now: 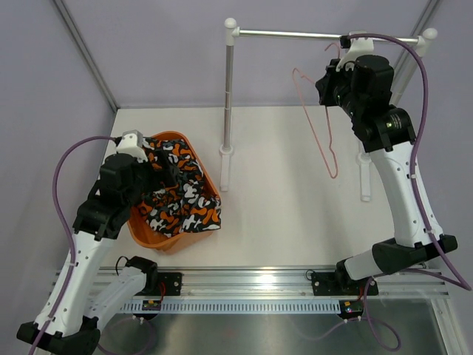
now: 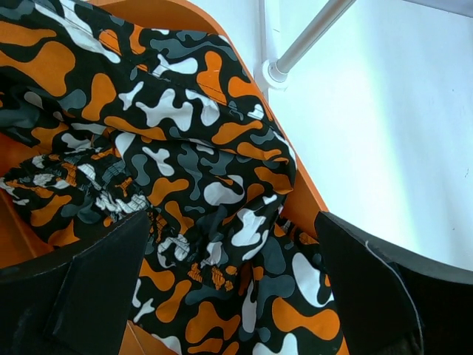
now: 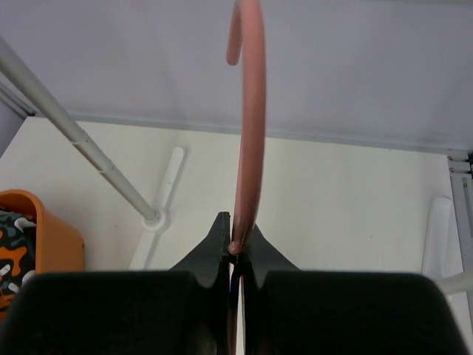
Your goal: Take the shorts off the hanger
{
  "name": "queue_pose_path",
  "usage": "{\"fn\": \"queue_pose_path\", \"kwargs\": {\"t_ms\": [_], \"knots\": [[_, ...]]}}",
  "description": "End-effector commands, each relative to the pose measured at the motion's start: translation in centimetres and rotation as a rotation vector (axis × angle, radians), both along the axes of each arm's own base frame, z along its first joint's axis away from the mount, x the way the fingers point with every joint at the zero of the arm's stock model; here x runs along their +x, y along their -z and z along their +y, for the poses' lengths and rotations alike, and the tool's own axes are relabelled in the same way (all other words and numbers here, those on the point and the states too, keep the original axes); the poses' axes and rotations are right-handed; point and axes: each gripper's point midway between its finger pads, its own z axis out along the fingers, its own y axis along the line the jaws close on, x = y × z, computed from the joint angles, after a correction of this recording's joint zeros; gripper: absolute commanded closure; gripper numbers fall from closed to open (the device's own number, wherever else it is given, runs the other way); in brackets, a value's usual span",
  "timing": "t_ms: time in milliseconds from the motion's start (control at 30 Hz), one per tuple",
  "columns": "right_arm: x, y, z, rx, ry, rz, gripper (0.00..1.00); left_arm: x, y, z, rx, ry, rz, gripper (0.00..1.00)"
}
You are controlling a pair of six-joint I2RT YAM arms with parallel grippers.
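Note:
The robot's right gripper will next carry the bare hanger outward, toward the right in the top view, because the silver bar (image 1: pixel 334 35) lies outward of it. It will hook the hanger there and release it.
The camouflage shorts (image 1: pixel 181 196) lie crumpled in the orange basket (image 1: pixel 159 238), off the hanger. In the left wrist view the shorts (image 2: pixel 199 170) fill the left and middle of the frame. My left gripper (image 2: pixel 229 288) is open just over them, its fingers (image 2: pixel 96 288) wide apart on either side of the cloth; in the top view it (image 1: pixel 166 176) hangs over the basket. The pink wire hanger (image 1: pixel 318 126) is bare and hangs in the air at the back right. My right gripper (image 1: pixel 325 85) is shut on the hanger (image 3: pixel 251 111) below its hook, the jaws (image 3: pixel 236 248) pinched on the wire.
A silver rail (image 1: pixel 295 33) with white end caps stands at the back on two poles with white feet (image 1: pixel 225 166). One pole (image 3: pixel 74 133) and the basket corner (image 3: pixel 37 229) show in the right wrist view. Grey walls enclose the table.

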Motion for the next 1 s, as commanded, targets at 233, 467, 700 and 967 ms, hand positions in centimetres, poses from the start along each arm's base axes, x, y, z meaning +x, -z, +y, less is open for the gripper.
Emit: {"fn": "queue_pose_path", "kwargs": {"t_ms": [233,467,700,967], "knots": [[3.9,-5.0,-3.2,0.036,0.092,-0.148,1.00,-0.9,-1.5,0.2,0.015,0.037,-0.101,0.01],[5.9,-4.9,-5.1,0.035,0.149,-0.133,1.00,-1.0,-1.2,0.4,0.019,0.033,-0.110,0.01],[7.3,-3.4,-6.6,0.040,0.185,-0.086,1.00,-0.8,-0.9,0.2,0.016,0.040,-0.106,0.01],[8.3,-1.1,-8.5,0.046,0.233,-0.021,1.00,-0.8,-0.5,-0.6,-0.005,0.075,-0.095,0.01]]}}
